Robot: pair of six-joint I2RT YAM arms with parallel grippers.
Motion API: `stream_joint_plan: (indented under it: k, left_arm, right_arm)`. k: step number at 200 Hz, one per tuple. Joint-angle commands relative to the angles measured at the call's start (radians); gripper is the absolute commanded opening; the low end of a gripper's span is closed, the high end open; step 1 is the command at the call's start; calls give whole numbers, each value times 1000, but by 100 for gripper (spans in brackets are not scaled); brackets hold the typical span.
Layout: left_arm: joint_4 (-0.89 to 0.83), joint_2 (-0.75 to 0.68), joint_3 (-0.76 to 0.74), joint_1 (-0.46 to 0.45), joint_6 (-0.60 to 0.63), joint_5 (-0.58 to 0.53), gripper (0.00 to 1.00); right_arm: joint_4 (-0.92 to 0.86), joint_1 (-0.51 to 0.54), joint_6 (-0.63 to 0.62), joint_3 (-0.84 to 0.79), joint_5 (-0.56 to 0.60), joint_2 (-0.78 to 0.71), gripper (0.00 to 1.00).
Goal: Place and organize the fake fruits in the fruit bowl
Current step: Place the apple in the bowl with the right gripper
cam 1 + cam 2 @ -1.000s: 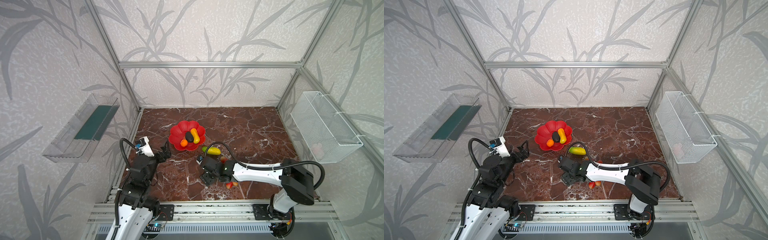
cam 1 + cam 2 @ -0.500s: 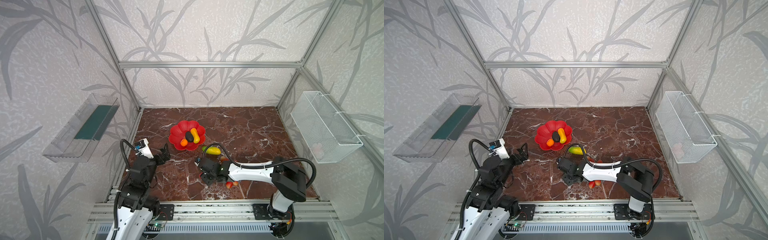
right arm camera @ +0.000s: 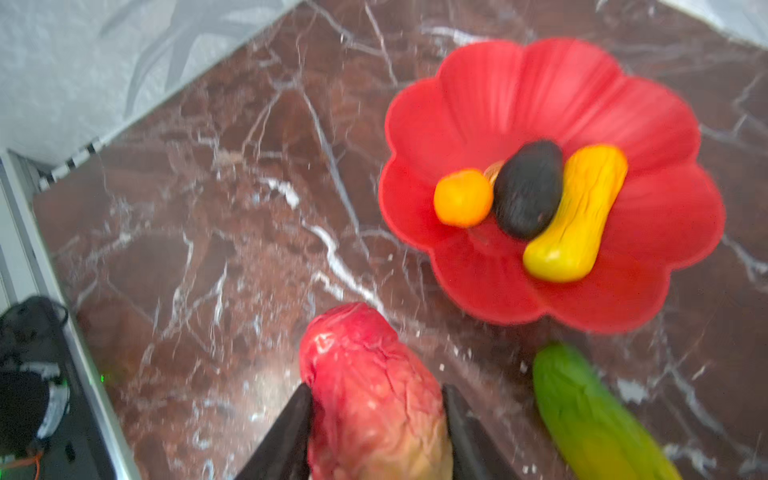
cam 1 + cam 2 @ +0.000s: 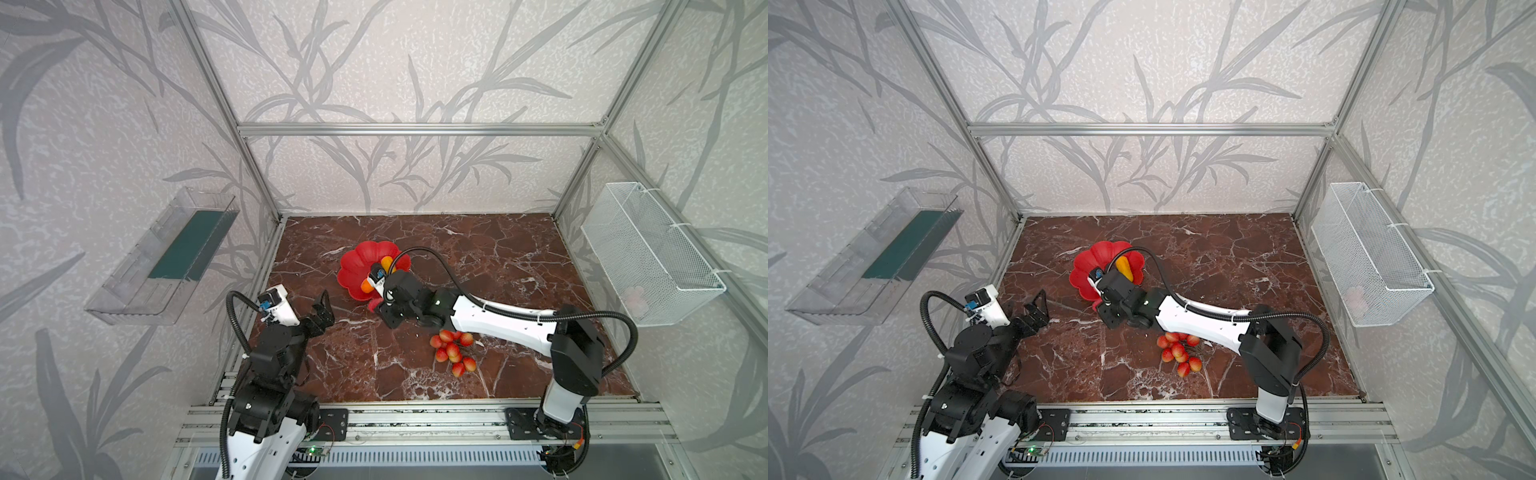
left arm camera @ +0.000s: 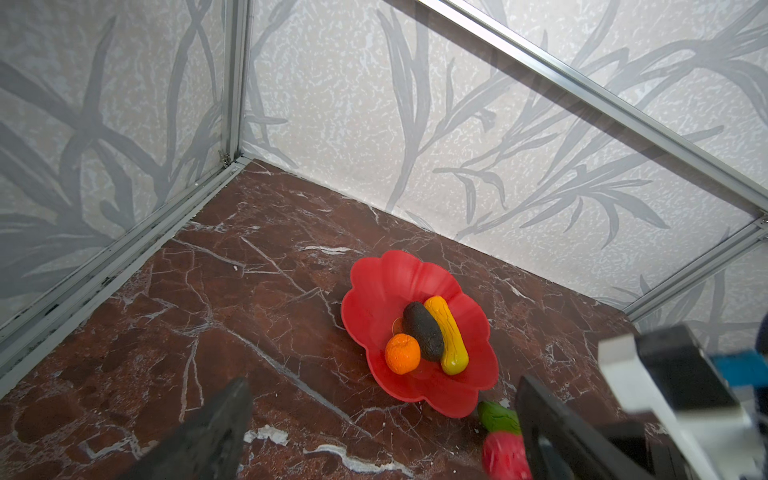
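My right gripper should next go outward and down and let go of the red-pink peach beside the tangerine (image 3: pixel 462 198), because the bowl's empty near side is outward and below it.
The red fruit bowl (image 3: pixel 540 83) holds an orange tangerine (image 3: pixel 462 198), a dark avocado (image 3: pixel 528 189) and a yellow gourd-like fruit (image 3: pixel 577 212). My right gripper (image 3: pixel 376 392) is shut on the red-pink peach (image 3: pixel 374 374), just off the bowl's near rim (image 4: pixel 353 286). A green-yellow mango (image 3: pixel 594 415) lies on the floor beside the peach; in both top views my right arm hides it. The bunch of red-pink berries (image 4: pixel 451 349) lies on the marble floor under that arm. My left gripper (image 4: pixel 324 309) stands open and holds nothing, left of the bowl.
A white wire basket (image 4: pixel 648 257) hangs on the right wall and a clear plastic bin (image 4: pixel 166 257) on the left wall. Metal frame posts and rails edge the brown marble floor (image 4: pixel 478 249).
My right gripper has closed on the peach and carried it forward and left, up to the bowl's near rim. The left arm has hardly moved.
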Motion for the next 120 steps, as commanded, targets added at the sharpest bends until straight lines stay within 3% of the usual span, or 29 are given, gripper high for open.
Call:
stream_joint_plan:
  k: [1,48,89,120]
  left_arm:
    - [-49,-28,22,4,-20,-23,99]
    - [-81,-58,27,4,-36,-18,99]
    - [-100,-80,30,5,-41,-16,99]
    - [-88,-80,30,5,-39,-5,99]
  right_arm:
    - [-29,-51,-57,91,-43,109,36]
    - [-42,-115,-102,282,-50,321,36]
    - [-65,-125,-124,354,-56,407,39]
    - [-71,-126,-112,357,-59,411,57]
